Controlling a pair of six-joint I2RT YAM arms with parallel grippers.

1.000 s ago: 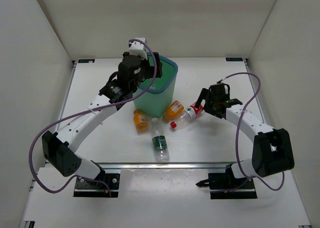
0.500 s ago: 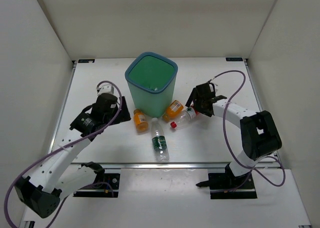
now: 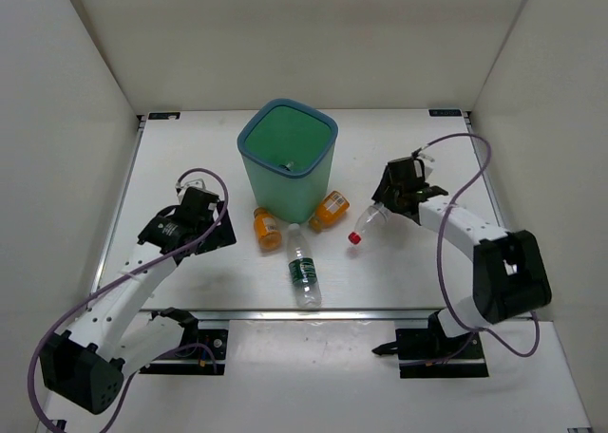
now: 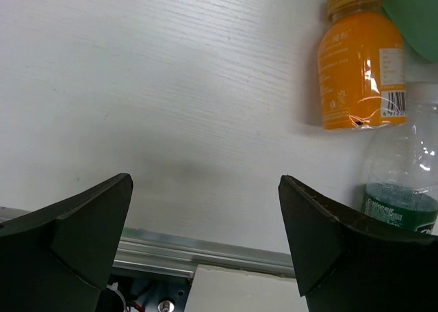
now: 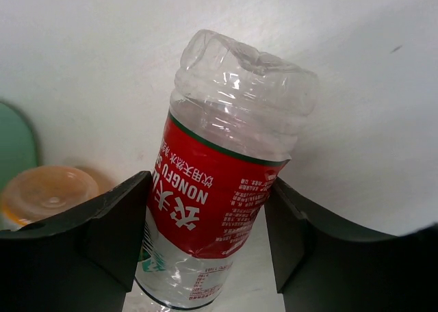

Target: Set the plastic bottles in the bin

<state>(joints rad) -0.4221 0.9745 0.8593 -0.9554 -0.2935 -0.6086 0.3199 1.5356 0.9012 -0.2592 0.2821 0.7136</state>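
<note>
I should lift the red-labelled bottle over the bin's rim with my right gripper and release it, as the bin's opening (image 3: 287, 141) is above the gripper, to its left in the top view.
The teal bin (image 3: 285, 194) stands upright at the table's far middle. My right gripper (image 3: 385, 208) (image 5: 209, 189) is shut on the clear red-labelled bottle (image 3: 368, 221) (image 5: 219, 182), jaws pressed on the label, red cap (image 3: 354, 236) pointing down-left. Two orange bottles (image 3: 267, 227) (image 3: 330, 210) lie at the bin's foot, and a green-labelled clear bottle (image 3: 303, 273) lies nearer the front. My left gripper (image 3: 220, 232) (image 4: 205, 182) hangs open and holds nothing, left of the orange bottle (image 4: 359, 72) and the green-labelled bottle (image 4: 400, 189).
White walls close the table on three sides. An aluminium rail (image 4: 205, 247) runs along the near edge just behind the left fingers. The bin's lower corner (image 4: 417, 18) shows at the top right of the left wrist view.
My left arm came down from above the bin to the table's left side, still open. My right gripper shut on the red-labelled bottle and drew it away from the orange bottle.
</note>
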